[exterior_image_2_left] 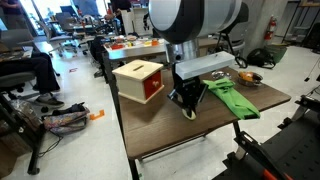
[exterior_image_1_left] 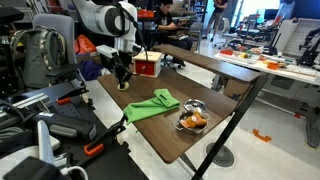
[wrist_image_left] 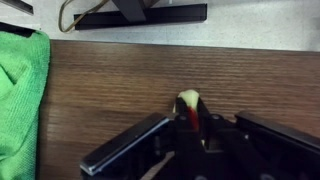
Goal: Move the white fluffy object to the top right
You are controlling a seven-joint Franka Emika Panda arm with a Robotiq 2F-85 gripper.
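Note:
The bare wood by the silver lid is clear, so my gripper will move up and across past the green cloth, then down to that spot to let go.
In the wrist view my gripper is shut on a small pale, whitish fluffy object with a red streak. Only its tip shows beyond the fingertips, just above the brown wooden table. In both exterior views the gripper points down over the table, between the box and the green cloth. The object itself is plainly visible there under the fingertips.
A green cloth lies beside the gripper. A wooden box with a red side stands near it. A bowl with orange contents sits past the cloth. Chairs and bags surround the table.

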